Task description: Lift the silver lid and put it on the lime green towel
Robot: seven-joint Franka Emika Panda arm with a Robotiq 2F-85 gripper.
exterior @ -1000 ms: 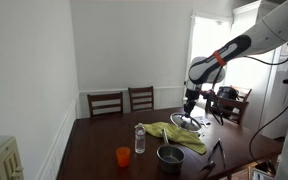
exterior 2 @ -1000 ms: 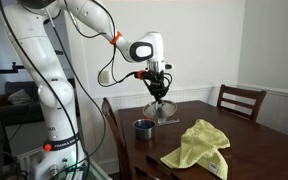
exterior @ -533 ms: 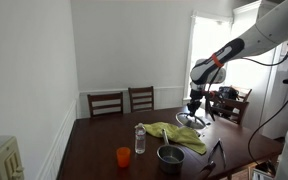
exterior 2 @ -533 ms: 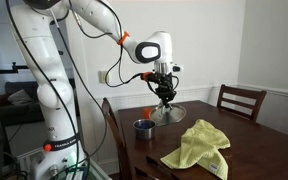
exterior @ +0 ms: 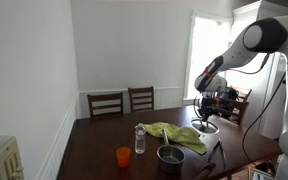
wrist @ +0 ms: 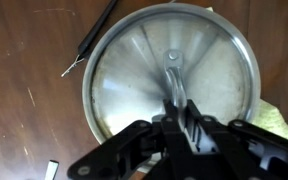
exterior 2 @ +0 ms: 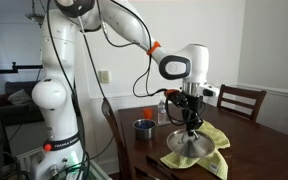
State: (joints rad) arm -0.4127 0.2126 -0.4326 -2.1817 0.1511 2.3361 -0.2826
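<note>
The lime green towel [exterior: 174, 133] has mostly brown table showing around it, so my gripper should next carry the lid outward and down onto the towel's middle and let go of it.
The round silver lid [wrist: 174, 70] hangs from my gripper [wrist: 174, 112], which is shut on its handle. In an exterior view the lid [exterior 2: 190, 145] is held low over the near end of the lime green towel [exterior 2: 219, 138], to the right of the pot. In an exterior view the lid [exterior: 207, 128] is at the right end of the towel [exterior: 174, 133], under the gripper [exterior: 204, 112]. In the wrist view most of what lies below the lid is brown table; a strip of towel [wrist: 276, 115] shows at the right edge.
A pot [exterior: 170, 156], an orange cup [exterior: 123, 155] and a water bottle [exterior: 140, 138] stand on the dark wooden table [exterior: 99, 140]. A black cable or tool [wrist: 96, 40] lies on the table by the lid. Chairs [exterior: 106, 102] stand at the far side.
The arm has carried the lid across and down near the towel's end; the gripper stays shut on the handle.
</note>
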